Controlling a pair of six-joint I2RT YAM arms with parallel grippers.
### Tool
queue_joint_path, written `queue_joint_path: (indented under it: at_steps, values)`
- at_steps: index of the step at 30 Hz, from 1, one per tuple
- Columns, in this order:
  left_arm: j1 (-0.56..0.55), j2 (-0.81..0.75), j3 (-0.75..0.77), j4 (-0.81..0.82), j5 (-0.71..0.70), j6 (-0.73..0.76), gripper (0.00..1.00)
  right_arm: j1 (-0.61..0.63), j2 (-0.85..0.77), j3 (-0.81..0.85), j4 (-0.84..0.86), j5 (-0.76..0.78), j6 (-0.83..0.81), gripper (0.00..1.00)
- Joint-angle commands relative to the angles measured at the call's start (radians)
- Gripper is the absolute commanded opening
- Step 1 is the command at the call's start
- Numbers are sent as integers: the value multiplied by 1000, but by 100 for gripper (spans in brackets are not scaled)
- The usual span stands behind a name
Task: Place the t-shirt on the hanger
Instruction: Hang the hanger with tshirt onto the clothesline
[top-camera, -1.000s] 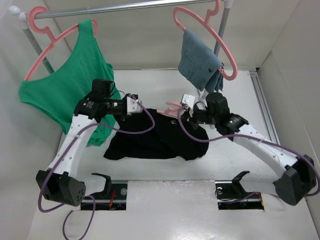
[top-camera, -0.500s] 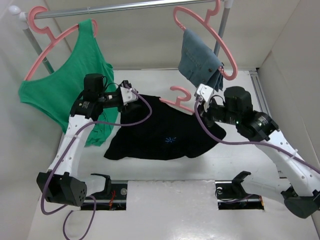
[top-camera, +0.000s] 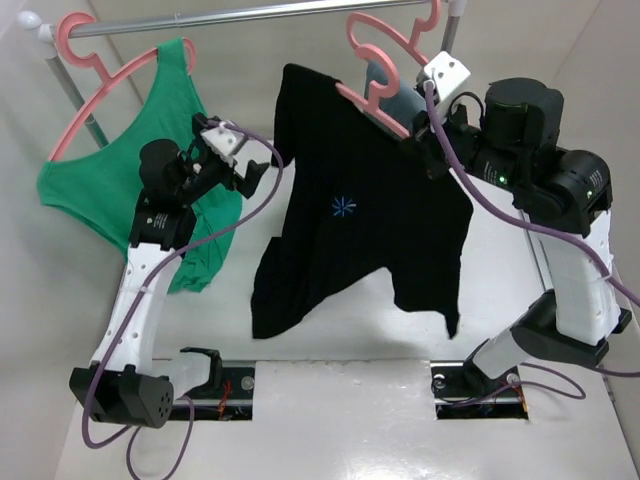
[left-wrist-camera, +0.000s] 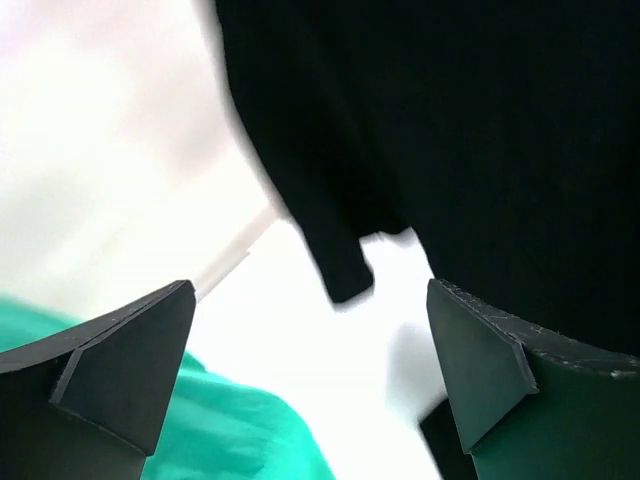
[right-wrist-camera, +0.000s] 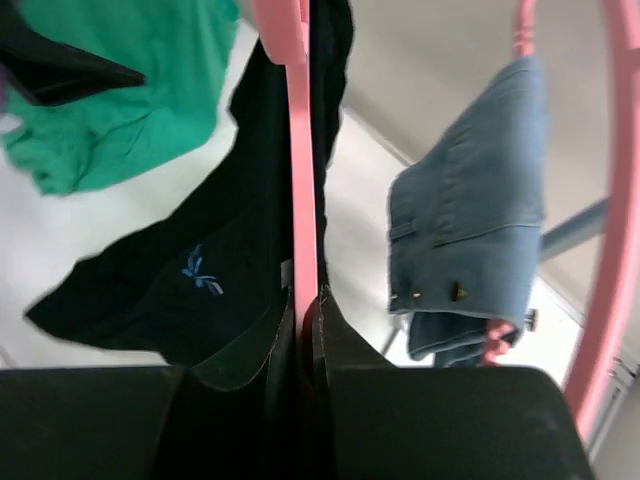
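My right gripper moves outward to the metal bar (top-camera: 312, 10) next, then shifts left in the top view, as the hanger's hook is still off it.
The black t-shirt (top-camera: 350, 230) with its blue starburst hangs in the air, draped over the salmon-pink hanger (top-camera: 375, 112). My right gripper (top-camera: 418, 140) is raised high and shut on the hanger. In the right wrist view the pink hanger bar (right-wrist-camera: 299, 150) is pinched between the right gripper's (right-wrist-camera: 310, 305) fingers, with the t-shirt (right-wrist-camera: 190, 280) hanging below. My left gripper (top-camera: 262, 168) stands open just left of the shirt's shoulder, holding nothing. In the left wrist view the left gripper (left-wrist-camera: 310, 370) has wide jaws and the t-shirt (left-wrist-camera: 460, 130) hangs just ahead of them.
A metal rail (top-camera: 250, 15) runs across the top. On it hang a green tank top (top-camera: 120, 180) on a pink hanger (top-camera: 80, 60) and grey-blue denim cloth (right-wrist-camera: 470, 230) on another pink hanger (right-wrist-camera: 600, 280). White walls close in on the right and left.
The right arm has lifted the hanger and t-shirt off the table up near the rail. The left gripper has opened, let go of the shirt, and risen.
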Motion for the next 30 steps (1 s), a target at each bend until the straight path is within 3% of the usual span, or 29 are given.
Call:
queue_joint_path:
  at_steps: [1,11,25,30]
  values:
    - [8,-40,30,191,-174,-234,100,-1,18,69,75,110,27,0]
    - [8,-146,-108,211,-44,-249,100,-1,39,14,468,220,16,0]
    - [8,-223,-159,200,-53,-262,100,-96,234,-34,718,286,22,0]
    - [8,-244,-179,191,-53,-262,100,-106,285,-57,729,274,71,0]
